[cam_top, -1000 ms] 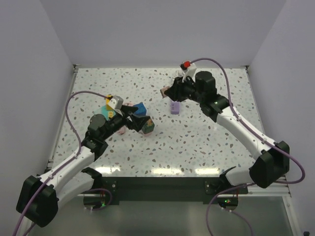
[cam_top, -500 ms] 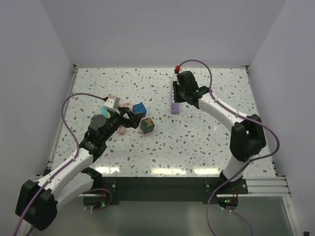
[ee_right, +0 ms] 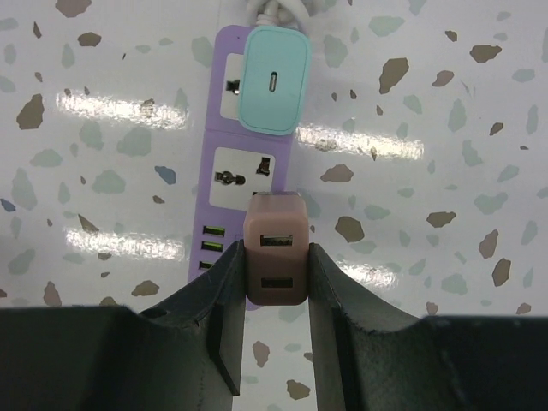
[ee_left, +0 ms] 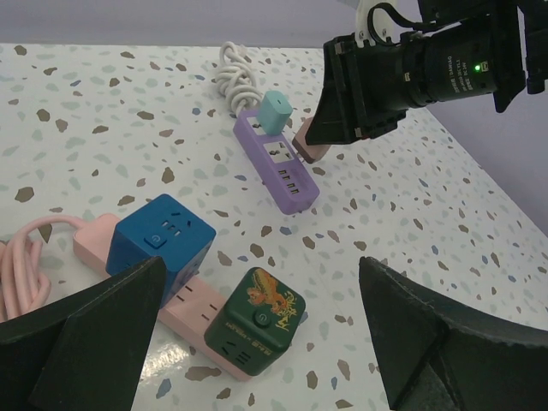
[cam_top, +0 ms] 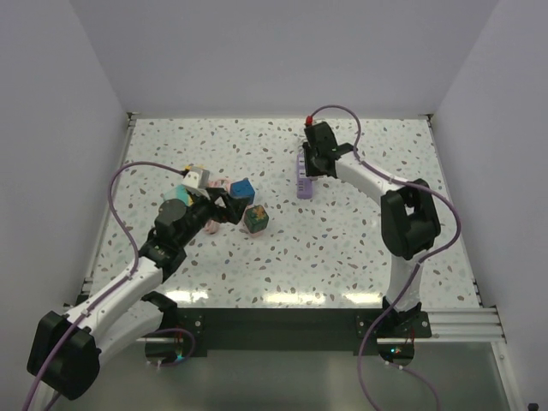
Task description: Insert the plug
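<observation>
The middle socket's holes are still uncovered. My right gripper will next move down toward the teal plug (ee_right: 272,79) to the free middle socket (ee_right: 243,180), press the pink plug down and release it.
A purple power strip (ee_right: 231,163) lies on the speckled table; it also shows in the top view (cam_top: 302,181) and the left wrist view (ee_left: 278,167). A teal plug (ee_right: 272,79) sits in its far socket. My right gripper (ee_right: 274,278) is shut on a pink two-port USB plug (ee_right: 274,257), held just above the strip near its USB end and beside the free middle socket (ee_right: 243,173). The pink plug shows under the right gripper in the left wrist view (ee_left: 308,150). My left gripper (ee_left: 257,342) is open and empty, over a green cube plug (ee_left: 255,323).
A pink power strip (ee_left: 184,318) carries a blue cube adapter (ee_left: 163,241) and the green cube; its pink cable (ee_left: 17,257) coils at the left. The purple strip's white cable (ee_left: 233,77) is bundled behind it. White walls enclose the table.
My right arm has swung in over the purple strip with the pink plug and settled lower above it. The left arm has barely moved.
</observation>
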### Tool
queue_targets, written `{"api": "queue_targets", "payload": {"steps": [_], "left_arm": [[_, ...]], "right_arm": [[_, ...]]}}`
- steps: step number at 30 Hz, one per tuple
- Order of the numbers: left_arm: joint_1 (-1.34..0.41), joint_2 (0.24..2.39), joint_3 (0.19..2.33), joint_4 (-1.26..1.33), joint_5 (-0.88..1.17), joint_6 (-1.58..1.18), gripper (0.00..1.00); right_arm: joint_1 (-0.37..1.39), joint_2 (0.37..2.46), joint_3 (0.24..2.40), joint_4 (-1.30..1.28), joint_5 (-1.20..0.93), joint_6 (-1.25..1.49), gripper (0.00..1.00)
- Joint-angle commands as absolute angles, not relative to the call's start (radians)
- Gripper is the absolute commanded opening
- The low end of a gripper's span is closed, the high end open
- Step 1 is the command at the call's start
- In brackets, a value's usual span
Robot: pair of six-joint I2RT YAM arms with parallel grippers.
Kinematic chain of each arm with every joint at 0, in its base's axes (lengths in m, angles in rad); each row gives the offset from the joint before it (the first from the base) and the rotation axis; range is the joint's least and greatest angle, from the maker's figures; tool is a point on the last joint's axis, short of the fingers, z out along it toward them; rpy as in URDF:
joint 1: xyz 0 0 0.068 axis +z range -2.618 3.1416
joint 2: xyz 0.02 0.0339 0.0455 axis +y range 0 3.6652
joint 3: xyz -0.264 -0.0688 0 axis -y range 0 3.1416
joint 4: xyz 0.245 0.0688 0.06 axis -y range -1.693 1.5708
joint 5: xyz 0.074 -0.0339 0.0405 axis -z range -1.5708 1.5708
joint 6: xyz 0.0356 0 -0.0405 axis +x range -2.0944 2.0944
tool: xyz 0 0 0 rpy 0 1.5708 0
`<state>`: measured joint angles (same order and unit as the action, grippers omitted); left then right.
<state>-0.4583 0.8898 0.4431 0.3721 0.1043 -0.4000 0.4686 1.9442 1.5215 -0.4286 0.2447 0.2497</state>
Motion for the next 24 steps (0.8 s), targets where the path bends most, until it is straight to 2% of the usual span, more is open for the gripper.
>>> {"api": "queue_targets", "payload": {"steps": [1,17,24], "left_arm": [[-0.451,0.900,0.439,0.388,0.100,-0.377,1.00],[-0.451,0.942,0.451,0.391,0.092,-0.376,1.00],[-0.451,0.950,0.454,0.391,0.097,-0.377,1.00]], "right_arm": [[0.448,1.950,1.589,-0.420,0.242,0.250,0.00],[0.423,1.945,1.565,-0.379,0.095,0.288,0.00],[0.425,1.976,1.574,-0.388,0.138,0.290,0.00]]}}
